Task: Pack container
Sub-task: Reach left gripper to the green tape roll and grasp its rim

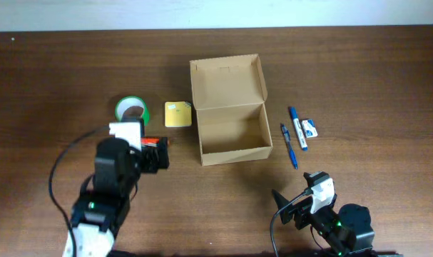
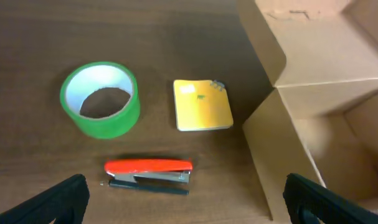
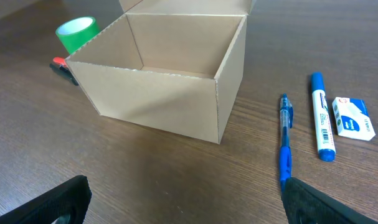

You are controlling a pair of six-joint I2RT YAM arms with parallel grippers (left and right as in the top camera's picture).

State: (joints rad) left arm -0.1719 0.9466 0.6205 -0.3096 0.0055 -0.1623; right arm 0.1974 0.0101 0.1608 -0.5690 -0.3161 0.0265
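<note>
My left gripper will move outward past the stapler and go down onto the side of the green tape roll's rim by the note pad, since the roll's hole faces up.
The container is a tan cardboard box at the table's middle. It stands open and empty, with its flap lid folded back. It also shows in the left wrist view and the right wrist view. My left gripper is open, just in front of a red stapler, left of the box. My right gripper is open and empty over bare table in front of the box.
A green tape roll and a yellow note pad lie left of the box. A blue pen, a blue marker and a small white-and-blue eraser lie to its right.
</note>
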